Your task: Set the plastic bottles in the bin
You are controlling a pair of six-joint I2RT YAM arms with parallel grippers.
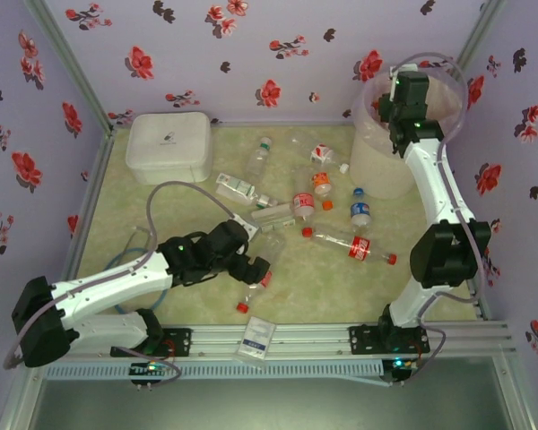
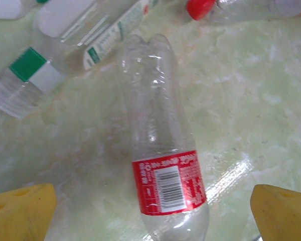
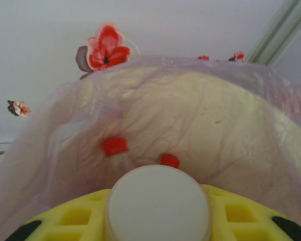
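Note:
The bottle's red label (image 1: 265, 279) (image 2: 170, 183) is below the left gripper's open fingers, so the gripper next needs to move down and ease back toward the front bar to close around it.
My left gripper (image 2: 153, 216) is open and low over the table, its yellow fingertips (image 2: 21, 211) either side of a clear plastic bottle (image 2: 158, 130) with a red label that lies flat, apart from both. In the top view this left gripper (image 1: 254, 267) is at mid-table, with the bottle's red cap (image 1: 242, 307) poking out toward the front. My right gripper (image 1: 403, 97) hangs over the bin (image 1: 377, 157) at the back right. In the wrist view this right gripper (image 3: 158, 213) is shut on a bottle whose white round end (image 3: 158, 203) faces the camera. Two red-capped bottles (image 3: 114, 145) lie inside the lined bin (image 3: 231, 130).
Several more bottles lie mid-table: a red-labelled one (image 1: 354, 246), a blue-capped one (image 1: 360, 209), a green-capped one (image 1: 260, 157) and a green-banded one (image 2: 27, 75). A flat white lidded box (image 1: 169, 146) sits at the back left. A small packet (image 1: 257, 337) rests on the front rail.

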